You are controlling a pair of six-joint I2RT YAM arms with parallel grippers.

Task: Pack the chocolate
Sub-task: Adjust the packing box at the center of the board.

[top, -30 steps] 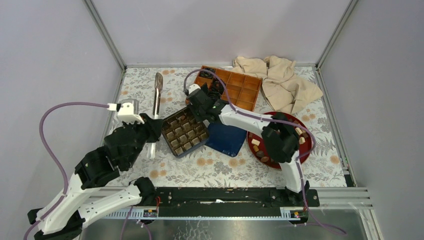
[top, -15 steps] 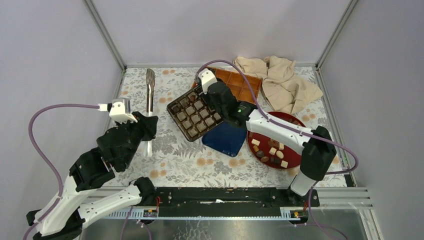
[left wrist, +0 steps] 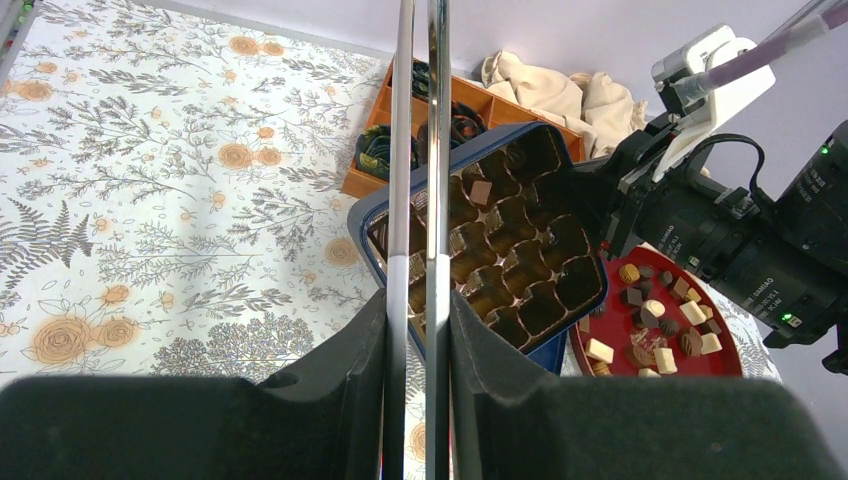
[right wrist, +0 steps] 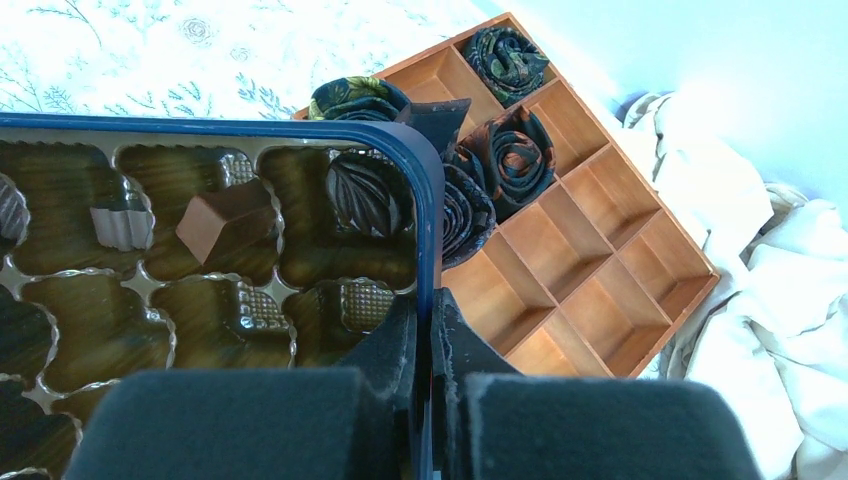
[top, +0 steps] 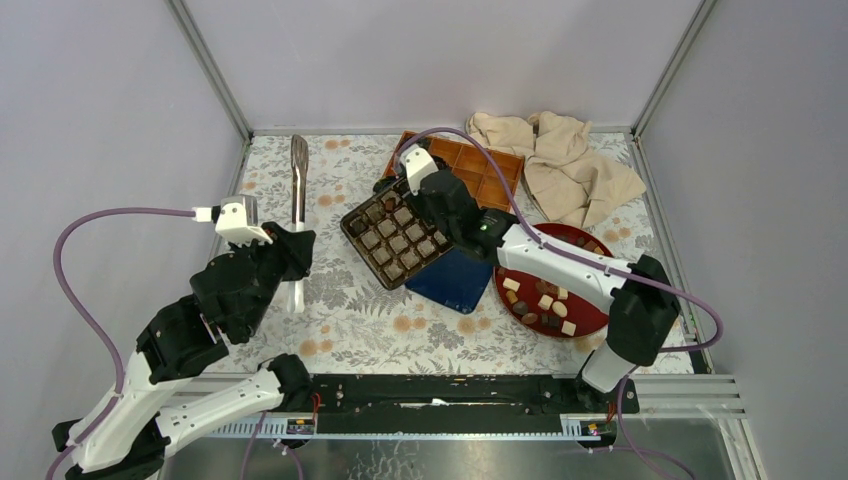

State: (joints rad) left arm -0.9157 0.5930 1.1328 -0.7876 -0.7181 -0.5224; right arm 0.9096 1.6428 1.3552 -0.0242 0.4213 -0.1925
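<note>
The blue lid is under the corner of the box. I will move my right gripper toward the tongs and down, to let go of the box on the clear tabletop.
Chocolate pieces, brown and cream, lie on a red plate; the left wrist view shows the same pieces. A blue box with a gold compartment insert hangs tilted over the table. My right gripper is shut on its far rim. One brown square chocolate sits in a cell. My left gripper holds metal tongs, which point away toward the back. In the left wrist view both tong arms run up between the fingers.
A blue lid lies under the box's near corner. An orange wooden divider tray with dark rolled-up neckties stands at the back, and a beige cloth is bunched at the back right. Grey walls close in on three sides.
My right arm has swung round and carried the box away from me and to the right, then back a little. The left arm with the tongs has drawn left.
</note>
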